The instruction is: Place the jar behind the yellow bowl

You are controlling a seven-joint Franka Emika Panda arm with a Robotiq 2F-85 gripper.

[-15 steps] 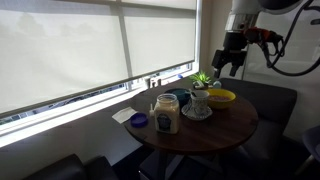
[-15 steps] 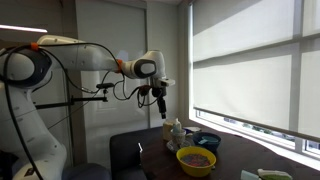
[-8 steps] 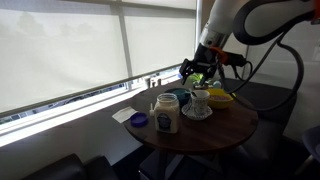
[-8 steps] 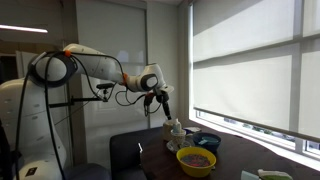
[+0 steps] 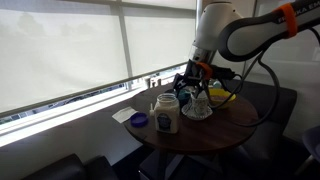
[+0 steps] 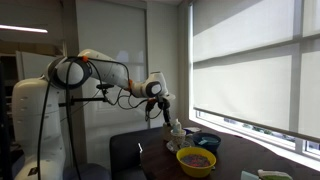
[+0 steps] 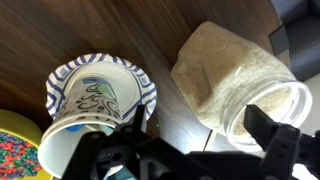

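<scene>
I need to move my gripper away from the white cup toward the jar next, and slightly down over its cup-side rim. The gap between my fingers is mostly beside the jar.
The jar, clear with pale cream contents, stands on the round dark table near its window-side edge. In the wrist view the jar lies to the upper right, just ahead of my right finger. The yellow bowl sits at the far side of the table; it also shows in an exterior view and at the wrist view's lower left corner. My gripper hangs open and empty well above the table, between the jar and a white cup; in the wrist view its fingers straddle bare tabletop.
A white cup on a blue-patterned saucer stands right beside the jar. A dark teal bowl, a small green plant, a purple lid and a white paper are also on the table. Dark seats surround it.
The arm has swung in from high beside the table and come down over the cup and jar. The jar, bowls and cup have not moved.
</scene>
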